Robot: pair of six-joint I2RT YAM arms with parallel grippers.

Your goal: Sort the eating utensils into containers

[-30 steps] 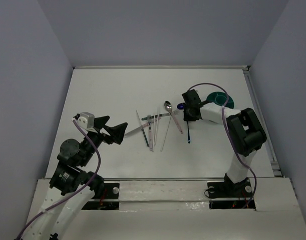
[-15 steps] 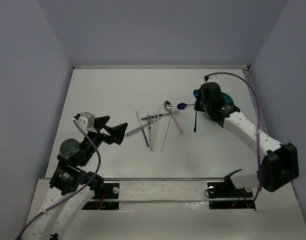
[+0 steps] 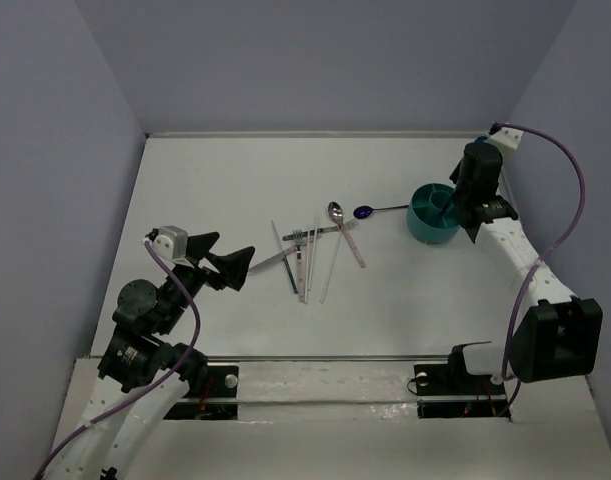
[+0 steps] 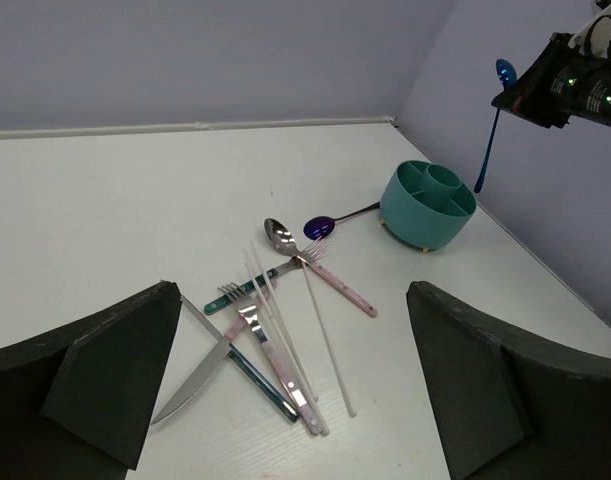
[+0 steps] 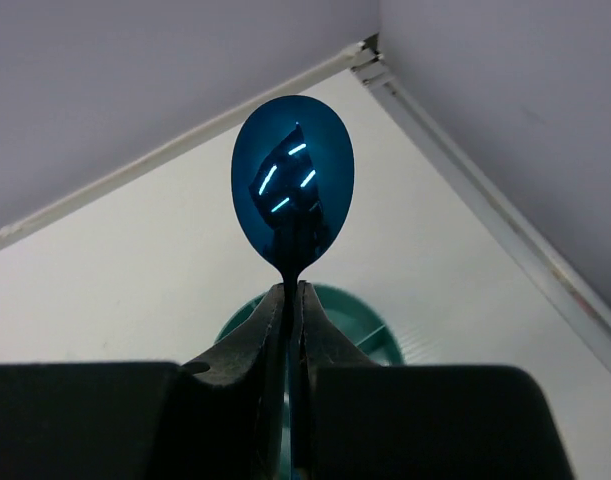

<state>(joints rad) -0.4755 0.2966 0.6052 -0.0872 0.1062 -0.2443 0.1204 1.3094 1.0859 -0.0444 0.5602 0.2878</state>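
Next, my right gripper shifts toward the rail and lowers the spoon over the cup's rail-side section (image 3: 451,209) (image 5: 360,322), since the spoon's handle still hangs above the teal cup.
My right gripper (image 5: 293,290) is shut on the neck of a dark blue metal spoon (image 5: 293,195), whose bowl sticks up past the fingertips. The spoon (image 4: 488,140) hangs handle-down just above the far rim of the teal cup (image 3: 425,228), a divided container (image 4: 415,215). A second blue spoon (image 3: 363,212) lies left of the cup. The silver spoon (image 3: 335,211), forks, a knife (image 4: 200,370) and pale sticks (image 3: 330,265) lie crossed mid-table. My left gripper (image 3: 225,255) stands open just left of that pile, holding nothing.
The white table ends at a raised rail (image 3: 510,215) just right of the cup, with grey walls beyond it and along the back edge (image 3: 315,134). The right arm (image 3: 520,260) stretches along the right side.
My right gripper has carried the blue spoon from beside the pile rightwards and up to above the cup. The left arm and the pile have not moved.
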